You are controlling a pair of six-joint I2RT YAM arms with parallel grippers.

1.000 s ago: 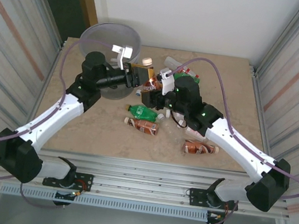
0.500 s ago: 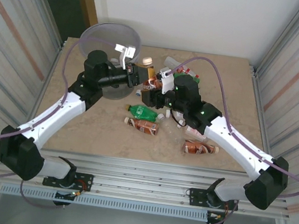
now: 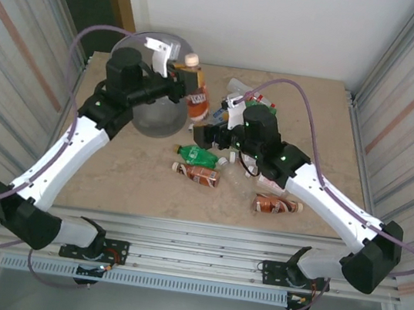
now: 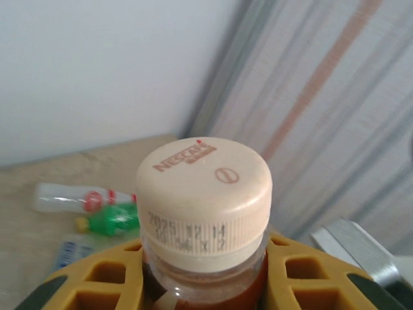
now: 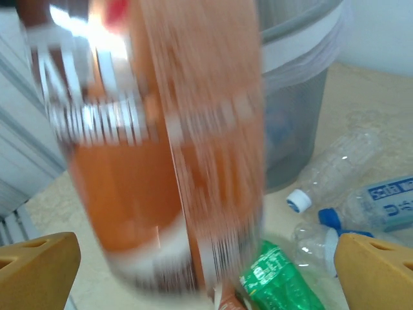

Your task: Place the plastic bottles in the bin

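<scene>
Next, my left gripper swings the upright brown bottle over the bin's opening and lets it go inside, since that opening lies just beside my gripper.
My left gripper point(image 3: 185, 83) is shut on a brown bottle point(image 3: 196, 103) with a cream cap, holding it upright in the air just right of the bin point(image 3: 148, 51). In the left wrist view the cap point(image 4: 203, 194) stands between the yellow fingers point(image 4: 84, 287), with my left gripper point(image 4: 203, 284) clamped on the neck. My right gripper point(image 3: 204, 133) is open, just below and right of that bottle. In the right wrist view the held bottle point(image 5: 174, 142) is a blurred orange shape in front of the wide-open right gripper point(image 5: 206, 271), not touching its fingers point(image 5: 39, 268).
More plastic bottles lie on the table: a green one point(image 3: 195, 154), brown ones point(image 3: 198, 173) point(image 3: 273, 205), and clear and green ones point(image 3: 244, 90) at the back. The grey bin point(image 5: 303, 97) stands behind clear bottles point(image 5: 335, 161) and a green one point(image 5: 281, 284). Metal walls flank both sides.
The right gripper has opened and let go of the brown bottle. The left gripper closed on it, then lifted it up and back-left toward the bin.
</scene>
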